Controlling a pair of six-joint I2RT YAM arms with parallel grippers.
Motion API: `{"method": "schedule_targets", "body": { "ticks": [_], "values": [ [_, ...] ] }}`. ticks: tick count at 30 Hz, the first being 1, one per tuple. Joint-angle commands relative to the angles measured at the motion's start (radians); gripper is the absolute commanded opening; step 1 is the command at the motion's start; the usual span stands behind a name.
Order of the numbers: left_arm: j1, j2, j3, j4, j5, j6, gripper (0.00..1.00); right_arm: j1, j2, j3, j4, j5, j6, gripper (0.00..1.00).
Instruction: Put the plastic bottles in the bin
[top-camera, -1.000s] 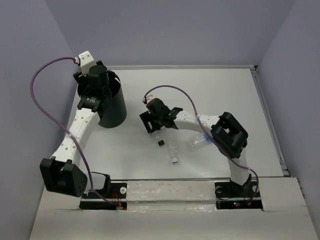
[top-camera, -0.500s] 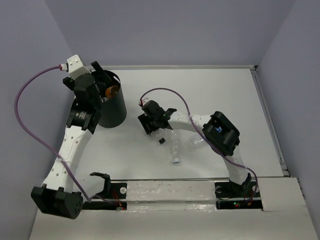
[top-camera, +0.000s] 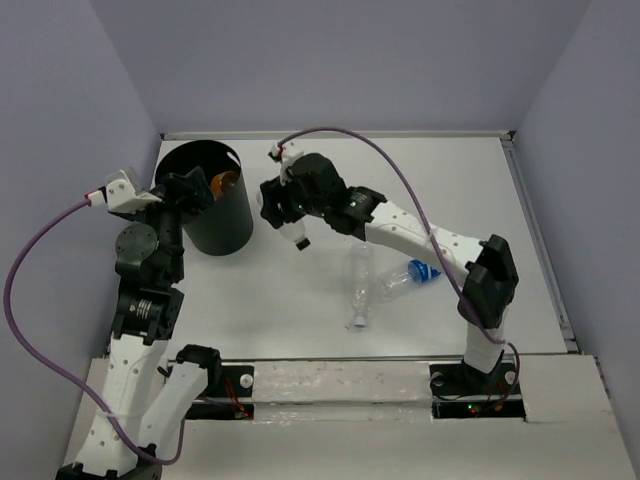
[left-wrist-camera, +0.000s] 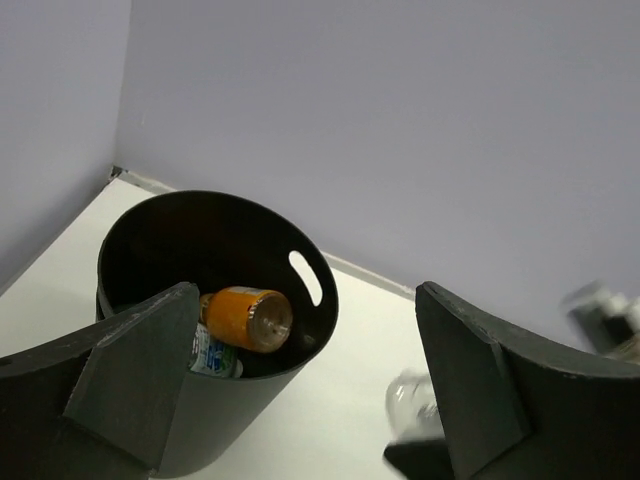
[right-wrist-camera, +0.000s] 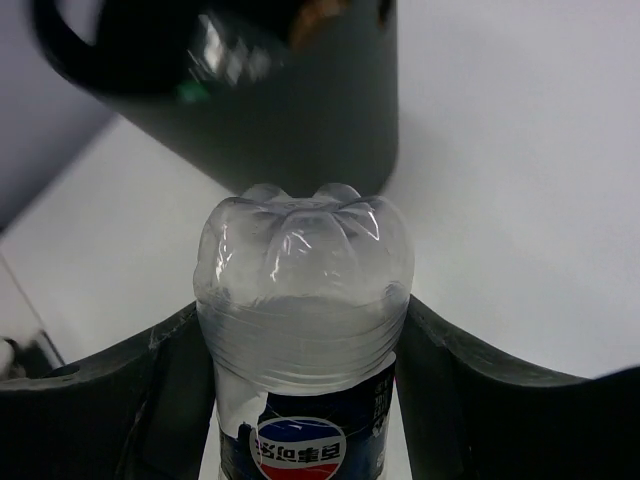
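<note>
I need to move the clear bottle up and to the left in the top view with my right gripper next, over the bin's opening (top-camera: 205, 162) (right-wrist-camera: 235, 45), and then let it go, because it hangs outside the bin's rim.
The black bin (top-camera: 222, 225) stands at the far left. An orange bottle (top-camera: 222, 182) lies inside it; the left wrist view shows it (left-wrist-camera: 245, 317) beside a blue-white labelled bottle (left-wrist-camera: 212, 355). My left gripper (top-camera: 188, 190) is open and empty at the bin's left rim. My right gripper (top-camera: 288, 212) is shut on a clear bottle with a dark blue label (right-wrist-camera: 305, 300), held in the air just right of the bin (right-wrist-camera: 290, 100). A clear bottle (top-camera: 358, 290) and a blue-labelled bottle (top-camera: 408, 277) lie on the table.
White table with a raised rim at the back and right (top-camera: 530, 210). Purple walls close in on three sides. The right arm (top-camera: 420, 235) stretches over the table above the two lying bottles.
My left gripper has drawn back from over the bin toward the near left, and the orange bottle now lies inside. My right gripper has lifted a bottle from mid-table toward the bin.
</note>
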Motion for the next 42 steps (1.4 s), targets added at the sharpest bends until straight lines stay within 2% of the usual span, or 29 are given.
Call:
{"method": "schedule_targets", "body": {
  "ticks": [1,3,5,6,7,8,11,12,13,17,19,21,23,24,25,27,33,36,37,38,39,41,42],
  "values": [
    [0.004,-0.102,-0.038,0.104,0.001,-0.031,0.99,0.012,0.003,0.290,0.189,-0.109,-0.045,0.41],
    [0.004,-0.124,-0.041,0.104,0.001,-0.041,0.99,0.012,0.110,0.471,0.247,-0.151,-0.049,0.40],
    [0.004,-0.133,-0.037,0.099,-0.002,-0.047,0.99,0.012,0.192,0.579,0.299,-0.154,-0.049,0.40],
    [0.004,-0.137,-0.035,0.096,-0.004,-0.050,0.99,0.012,0.238,0.704,0.318,-0.151,-0.046,0.40],
    [0.004,-0.139,-0.032,0.095,-0.008,-0.051,0.99,0.012,0.285,0.705,0.359,-0.146,-0.043,0.40],
    [0.001,-0.139,-0.029,0.092,-0.021,-0.050,0.99,0.012,0.366,0.807,0.385,-0.143,-0.022,0.40],
    [-0.015,-0.140,-0.020,0.079,-0.039,-0.044,0.99,0.012,0.476,0.885,0.647,-0.132,0.039,0.40],
    [-0.020,-0.141,-0.020,0.079,-0.041,-0.042,0.99,0.012,0.495,0.893,0.648,-0.131,0.058,0.40],
    [-0.031,-0.139,-0.015,0.073,-0.051,-0.041,0.99,0.012,0.549,0.906,0.845,-0.109,0.107,0.39],
    [-0.037,-0.139,-0.012,0.070,-0.053,-0.039,0.99,0.012,0.672,1.033,0.912,-0.066,0.176,0.39],
    [-0.038,-0.145,-0.012,0.067,-0.056,-0.039,0.99,0.012,0.686,1.034,0.939,-0.051,0.192,0.41],
    [-0.038,-0.148,-0.012,0.069,-0.057,-0.041,0.99,0.012,0.666,0.962,0.945,-0.051,0.185,0.46],
    [-0.037,-0.148,-0.014,0.069,-0.048,-0.044,0.99,0.012,0.651,0.913,0.916,-0.051,0.169,0.67],
    [-0.035,-0.148,-0.014,0.070,-0.042,-0.047,0.99,0.012,0.649,0.910,0.896,-0.051,0.162,0.90],
    [-0.035,-0.147,-0.014,0.072,-0.030,-0.048,0.99,0.012,0.643,0.908,0.878,-0.062,0.153,0.98],
    [-0.035,-0.142,-0.008,0.064,-0.004,-0.054,0.99,0.012,0.616,0.879,0.855,-0.075,0.141,1.00],
    [-0.035,-0.064,0.101,-0.019,0.214,-0.084,0.99,-0.037,0.366,0.689,0.731,-0.088,0.135,1.00],
    [-0.037,0.000,0.109,-0.052,0.489,-0.111,0.99,-0.094,0.125,0.371,0.720,-0.063,0.158,1.00],
    [-0.037,0.020,0.101,-0.054,0.552,-0.143,0.99,-0.111,-0.015,0.171,0.714,-0.051,0.156,1.00],
    [-0.038,0.040,0.088,-0.048,0.606,-0.162,0.99,-0.128,-0.017,0.074,0.695,-0.027,0.158,1.00],
    [-0.058,0.085,0.068,-0.028,0.654,-0.177,0.99,-0.148,-0.155,-0.022,0.654,0.005,0.162,1.00],
    [-0.122,0.126,0.000,0.009,0.662,-0.202,0.99,-0.214,-0.288,-0.209,0.607,0.088,0.181,1.00],
    [-0.173,0.166,-0.017,0.027,0.622,-0.206,0.99,-0.241,-0.411,-0.377,0.546,0.114,0.194,1.00]
  ]
}}
